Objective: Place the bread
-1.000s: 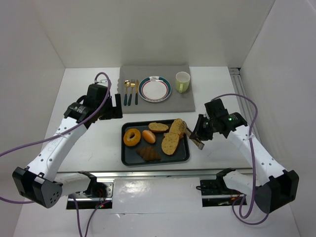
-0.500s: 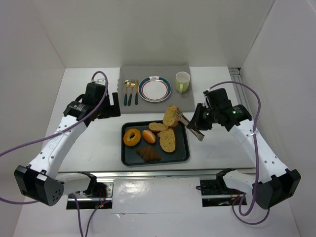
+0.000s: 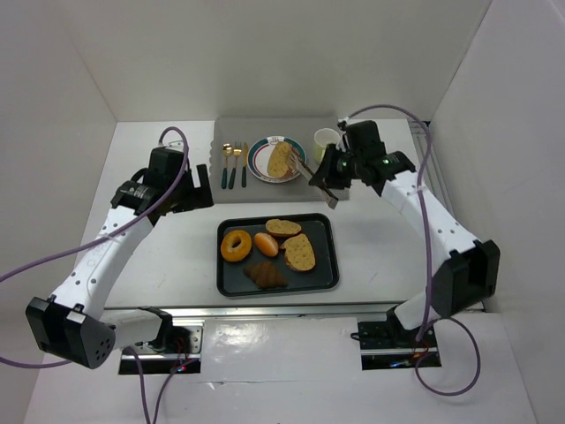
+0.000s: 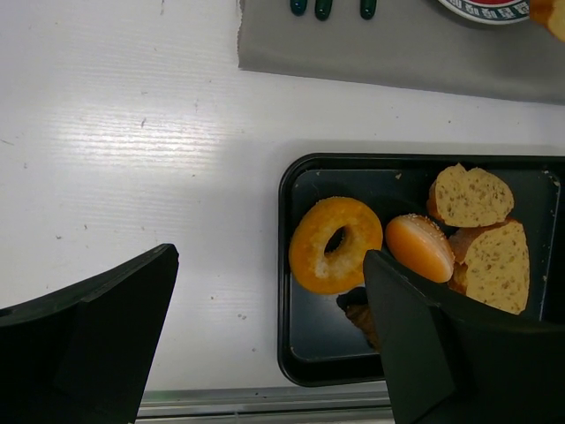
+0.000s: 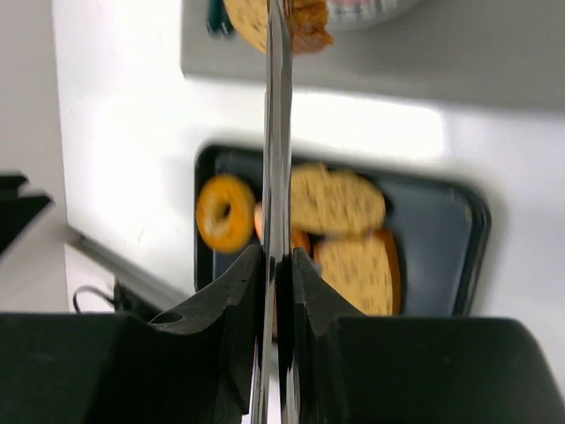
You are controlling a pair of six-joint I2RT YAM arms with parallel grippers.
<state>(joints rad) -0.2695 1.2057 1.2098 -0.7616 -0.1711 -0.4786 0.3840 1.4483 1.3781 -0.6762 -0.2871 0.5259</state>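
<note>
The slice of bread is still hanging, so I will next bring my right gripper down toward the plate's cutlery side (image 3: 262,161), to its left in the top view, and open the metal tongs to let go of the bread.
My right gripper (image 3: 332,175) is shut on metal tongs (image 3: 311,173), which pinch a slice of bread (image 3: 281,159) just above the white plate (image 3: 261,168) on the grey mat. In the right wrist view the gripper (image 5: 276,265) clamps the tongs (image 5: 276,124), with the slice (image 5: 250,19) at their tip at the top edge. My left gripper (image 3: 203,188) is open and empty over the table left of the black tray (image 3: 278,290). It also shows in the left wrist view (image 4: 271,256).
The tray holds a donut (image 3: 236,245), a bun (image 3: 266,244), a croissant (image 3: 265,275) and two bread slices (image 3: 300,252). The grey mat (image 3: 231,192) also carries cutlery (image 3: 234,163) and a green cup (image 3: 327,144) close behind my right gripper. White walls stand on both sides.
My right gripper has lifted the bread slice off the tray with the tongs and carried it back and left to over the plate. The left arm has barely moved.
</note>
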